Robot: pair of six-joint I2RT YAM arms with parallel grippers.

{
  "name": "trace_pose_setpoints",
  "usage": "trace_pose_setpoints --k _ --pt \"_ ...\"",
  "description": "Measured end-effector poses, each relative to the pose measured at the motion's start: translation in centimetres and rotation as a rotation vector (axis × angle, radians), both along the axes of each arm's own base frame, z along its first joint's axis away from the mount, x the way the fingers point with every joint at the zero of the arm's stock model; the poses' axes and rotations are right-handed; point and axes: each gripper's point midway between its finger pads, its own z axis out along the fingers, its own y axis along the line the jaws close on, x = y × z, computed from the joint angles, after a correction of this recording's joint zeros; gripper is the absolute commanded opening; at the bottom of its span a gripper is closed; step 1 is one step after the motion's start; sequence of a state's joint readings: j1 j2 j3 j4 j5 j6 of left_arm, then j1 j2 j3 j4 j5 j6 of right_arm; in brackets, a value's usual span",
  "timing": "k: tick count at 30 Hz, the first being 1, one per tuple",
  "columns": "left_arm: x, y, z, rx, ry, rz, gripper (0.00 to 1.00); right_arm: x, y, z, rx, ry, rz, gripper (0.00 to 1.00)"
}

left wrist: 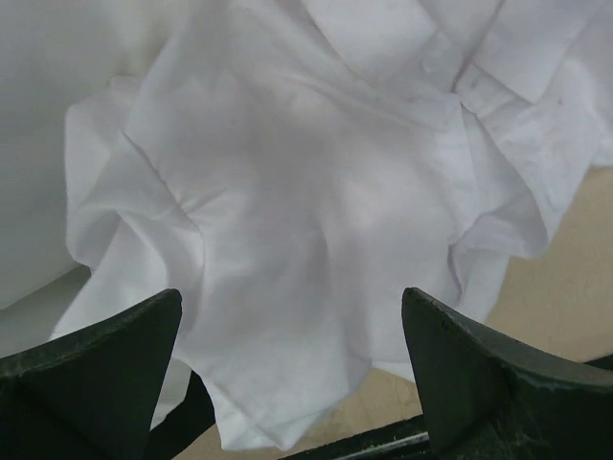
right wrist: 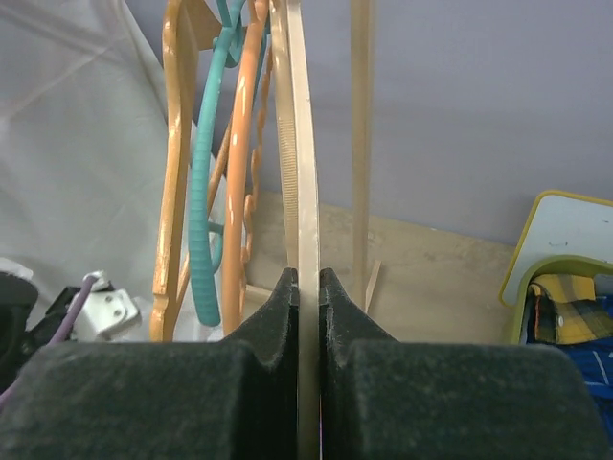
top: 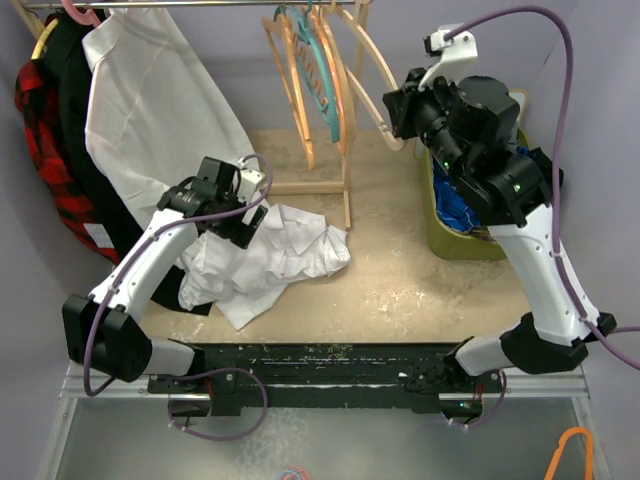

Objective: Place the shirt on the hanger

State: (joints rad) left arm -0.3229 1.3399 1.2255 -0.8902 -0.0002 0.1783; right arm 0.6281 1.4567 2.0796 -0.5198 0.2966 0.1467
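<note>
The collar is farther from my base, so my left gripper needs to shift away from my base toward it first, then go down onto the collar's flap nearer the hanging white garment [left wrist: 375, 36].
The shirt [top: 290, 250] lies crumpled on the table left of centre and fills the left wrist view [left wrist: 287, 192]. My left gripper [top: 243, 215] hangs over the shirt's left part. Its jaws are wide open [left wrist: 292, 383], with cloth below and between the fingers [left wrist: 96, 369] but nothing pinched. My right gripper [top: 397, 108] is raised at the back right. It is shut on the edge of the pale tan hanger [top: 368, 70], which still hangs among others on the rack. In the right wrist view the hanger [right wrist: 305, 172] runs straight up from the closed gripper [right wrist: 306, 283].
A teal hanger [right wrist: 199, 220] and orange hangers [right wrist: 170, 192] hang left of the tan one on a wooden rack [top: 345, 190]. A larger white garment [top: 150, 110] and dark and red plaid clothes [top: 45, 120] hang at back left. A green bin [top: 450, 235] holds blue cloth at right.
</note>
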Motion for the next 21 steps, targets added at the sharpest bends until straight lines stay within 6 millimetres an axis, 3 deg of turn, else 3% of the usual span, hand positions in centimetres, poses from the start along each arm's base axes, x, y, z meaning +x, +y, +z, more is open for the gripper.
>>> trace_pose_setpoints --k 4,9,17,21 --pt "2.8 -0.3 -0.1 0.022 -0.029 0.078 1.00 -1.4 -0.9 0.0 0.010 -0.005 0.004 0.00" --pt "5.5 -2.1 -0.5 0.012 -0.065 0.105 0.97 -3.1 -2.1 -1.7 0.024 -0.003 0.002 0.00" --pt "6.9 -7.9 -4.3 0.058 -0.021 0.030 0.91 -8.0 -5.4 -6.3 0.062 0.021 0.000 0.00" --pt "8.5 -8.7 -6.0 0.106 -0.030 0.071 0.84 -10.6 -7.2 -6.9 0.109 0.004 0.003 0.00"
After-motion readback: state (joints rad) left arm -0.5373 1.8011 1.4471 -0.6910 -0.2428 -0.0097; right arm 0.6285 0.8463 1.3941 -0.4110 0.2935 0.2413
